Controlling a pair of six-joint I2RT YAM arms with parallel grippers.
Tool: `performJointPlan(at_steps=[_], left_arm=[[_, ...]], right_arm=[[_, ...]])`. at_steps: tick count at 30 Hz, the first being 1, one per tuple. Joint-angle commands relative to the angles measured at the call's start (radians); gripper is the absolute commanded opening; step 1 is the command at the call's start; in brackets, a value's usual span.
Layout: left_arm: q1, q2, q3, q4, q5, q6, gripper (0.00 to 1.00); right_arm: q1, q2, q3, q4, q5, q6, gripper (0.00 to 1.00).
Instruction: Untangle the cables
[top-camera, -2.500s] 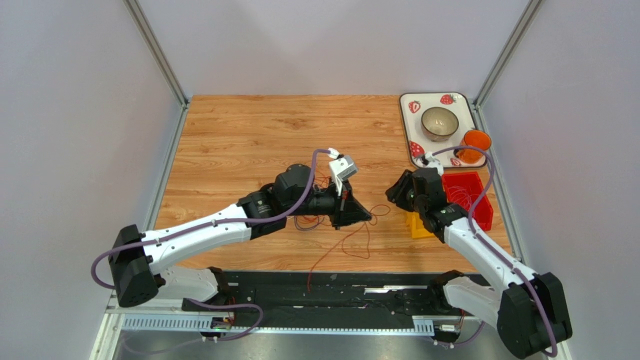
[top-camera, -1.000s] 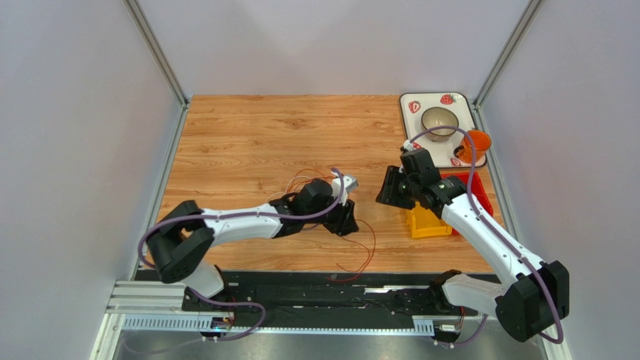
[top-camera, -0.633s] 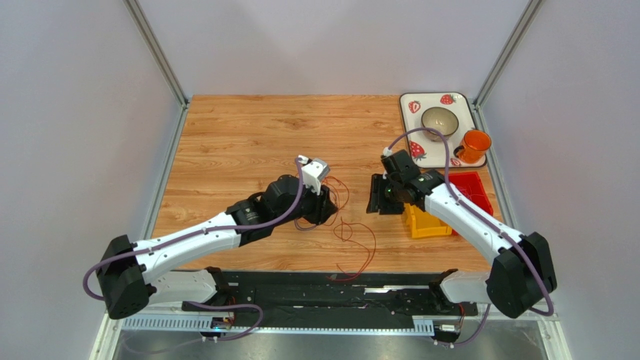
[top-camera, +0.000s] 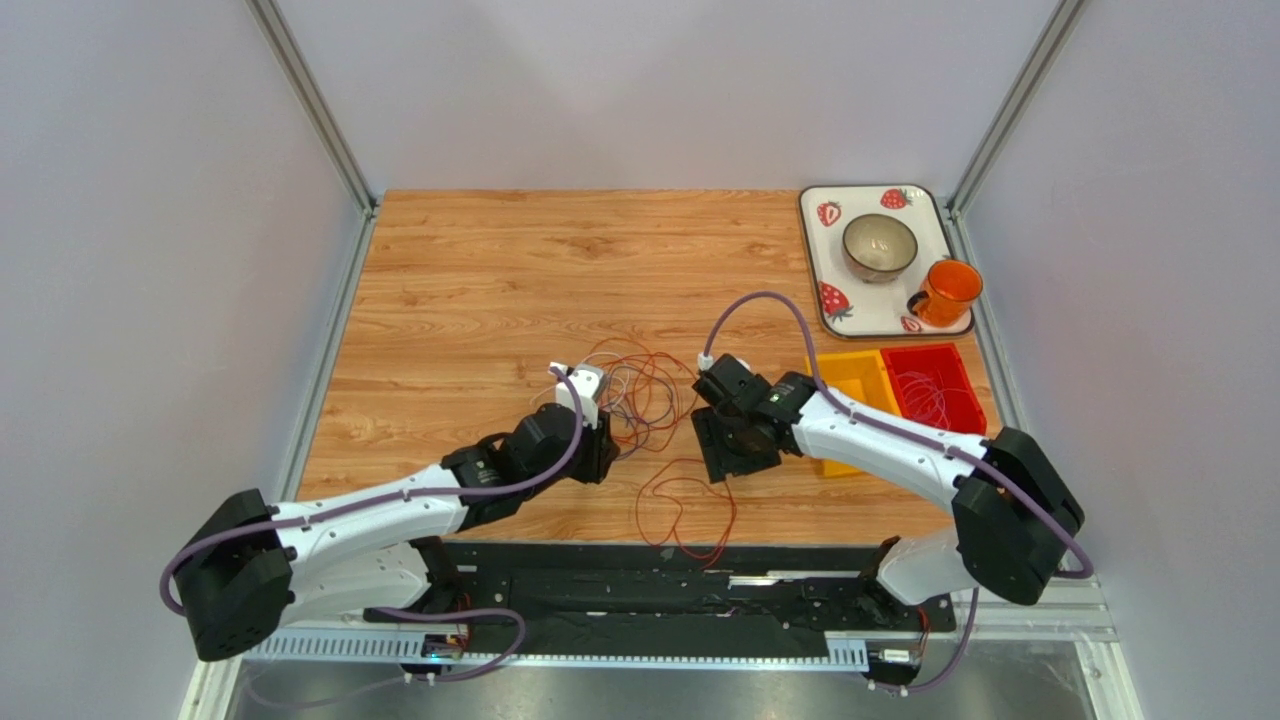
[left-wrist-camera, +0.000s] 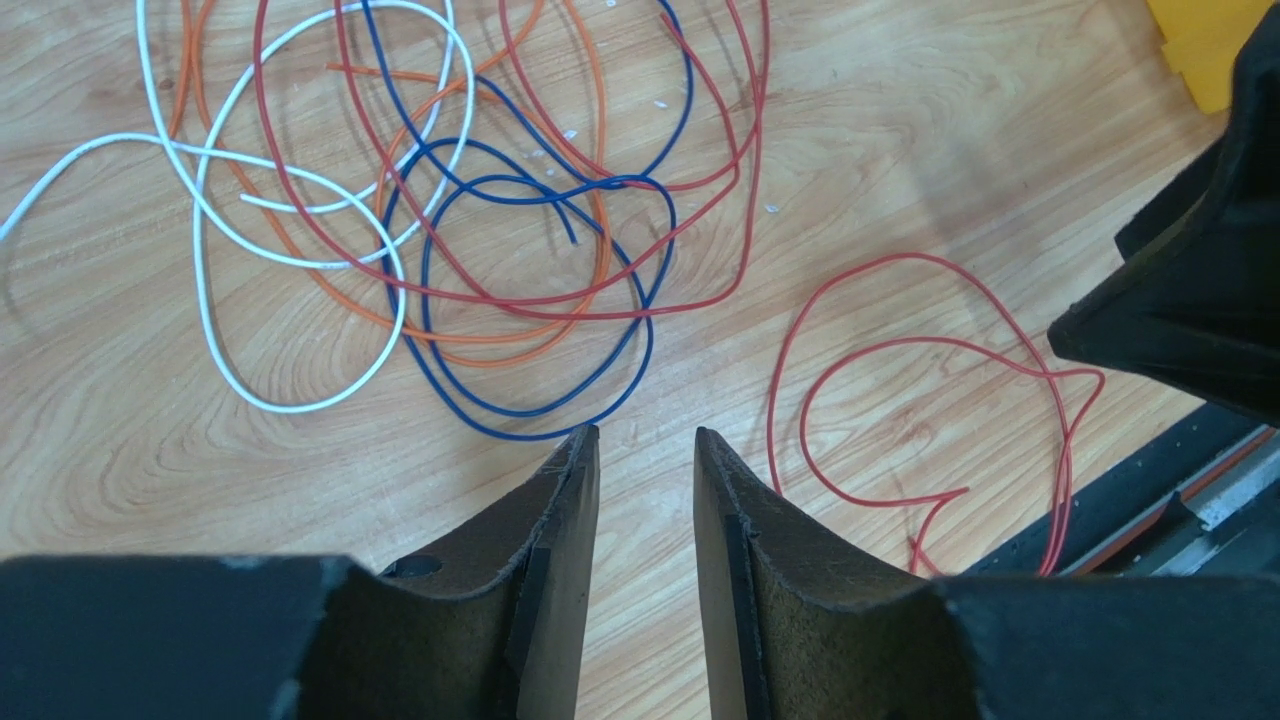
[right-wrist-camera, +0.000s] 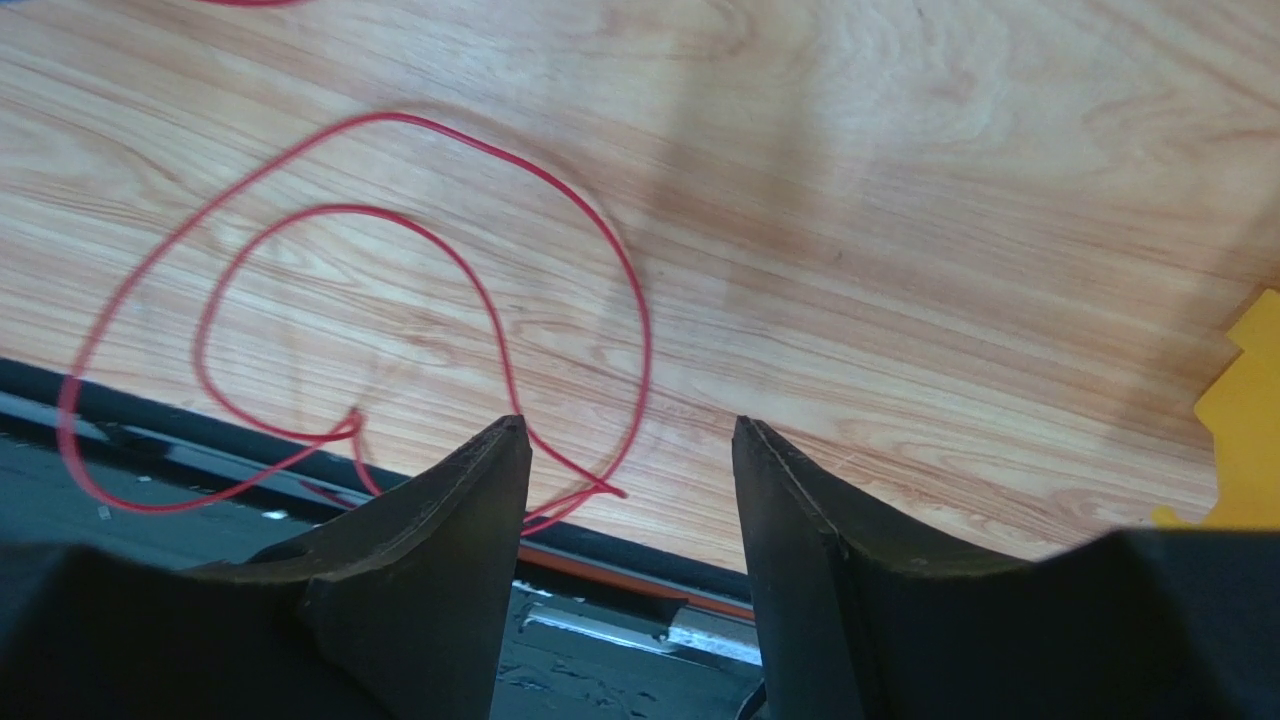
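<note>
The parts of the separate red loop cross clear of the other colours, so I will move my right gripper back, lower it onto that crossing (top-camera: 732, 503) (right-wrist-camera: 603, 483) and close it.
The cables lie as a tangle (top-camera: 646, 383) on the wooden table: white (left-wrist-camera: 226, 225), orange (left-wrist-camera: 451, 338), blue (left-wrist-camera: 526, 405) and red (left-wrist-camera: 721, 225) loops crossing each other. One red loop (left-wrist-camera: 932, 360) lies apart, to the right, near the table's front edge (right-wrist-camera: 376, 117). My left gripper (left-wrist-camera: 639, 435) hovers just short of the blue loop, open, with only bare wood between its fingers. My right gripper (right-wrist-camera: 628, 428) hangs open above the separate red loop's near end, holding nothing. In the top view the left gripper (top-camera: 604, 450) and right gripper (top-camera: 724, 450) flank the tangle's near side.
A yellow bin (top-camera: 849, 398) and a red bin (top-camera: 935, 387) with thin wire in it stand behind the right forearm, right of the right gripper. At the back right a strawberry tray (top-camera: 819, 203) carries a bowl (top-camera: 879, 245); an orange cup (top-camera: 947, 293) is beside it. A black rail (top-camera: 661, 578) borders the near edge.
Both grippers have come nearer the front edge. The right one moved left over the separate red loop and opened wider. The left one drew back from the tangle, its jaws a little wider.
</note>
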Motion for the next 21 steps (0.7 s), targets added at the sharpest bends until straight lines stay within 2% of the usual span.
performJointPlan(at_steps=[1, 8, 15, 21], left_arm=[[0.005, -0.060, -0.036, 0.128, -0.032, -0.028, 0.38], [0.012, -0.054, -0.049, 0.145, -0.031, -0.035, 0.38], [0.013, -0.028, -0.036, 0.147, -0.029, -0.037, 0.37], [0.013, -0.019, -0.035, 0.150, -0.031, -0.038, 0.36]], right_arm=[[0.016, -0.032, -0.069, 0.057, 0.048, 0.011, 0.57], [0.035, -0.231, -0.186, 0.158, 0.031, 0.059, 0.57], [0.061, -0.392, -0.249, 0.161, 0.071, 0.074, 0.58], [0.079, -0.358, -0.269, 0.167, 0.056, 0.091, 0.59]])
